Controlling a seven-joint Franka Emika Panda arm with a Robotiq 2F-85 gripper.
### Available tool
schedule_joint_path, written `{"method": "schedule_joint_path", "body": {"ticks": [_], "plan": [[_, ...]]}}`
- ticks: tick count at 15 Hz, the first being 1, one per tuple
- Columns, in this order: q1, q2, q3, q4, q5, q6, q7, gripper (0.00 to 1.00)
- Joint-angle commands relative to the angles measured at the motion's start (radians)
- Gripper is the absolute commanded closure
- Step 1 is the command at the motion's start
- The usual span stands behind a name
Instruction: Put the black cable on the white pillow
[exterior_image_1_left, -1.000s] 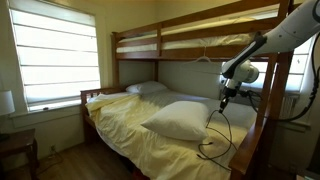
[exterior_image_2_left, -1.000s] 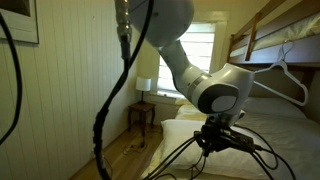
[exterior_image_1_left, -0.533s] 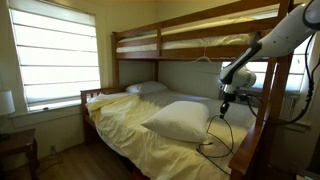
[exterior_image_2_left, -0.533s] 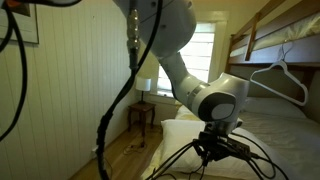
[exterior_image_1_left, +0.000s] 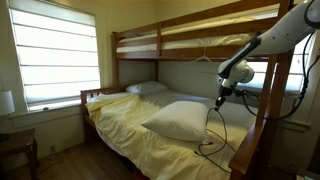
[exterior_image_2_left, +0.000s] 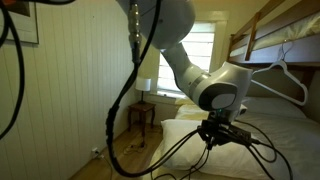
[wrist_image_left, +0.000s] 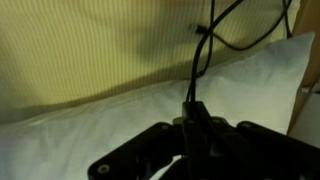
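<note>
The pillow's middle is outward of the gripper, so the robot should next lift the gripper and carry the black cable outward over the large white pillow to release it.
The large white pillow lies on the lower bunk's yellow sheet. It fills the lower part of the wrist view. My gripper hangs above the pillow's right end, shut on the black cable. The cable drops from the jaws in loose loops onto the bed beside the pillow. In the wrist view the gripper pinches the cable, which runs up to loops over the sheet. In an exterior view the gripper holds cable loops spreading to both sides.
A wooden bunk bed surrounds the work area, with its post close to the arm. A smaller white pillow lies at the headboard. A window is on the wall. Thick robot cables and a hanger show nearby.
My gripper has risen slightly with the cable in it and shifted a little toward the pillow. The hanging loops have lifted with it.
</note>
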Motion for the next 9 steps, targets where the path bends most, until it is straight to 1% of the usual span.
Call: {"method": "schedule_joint_path", "body": {"ticks": [1, 9], "plan": [[0.022, -0.059, -0.004, 0.125, 0.054, 0.007, 0.000, 0.99], [0.035, -0.111, -0.038, 0.497, 0.141, 0.003, -0.096, 0.99]]}}
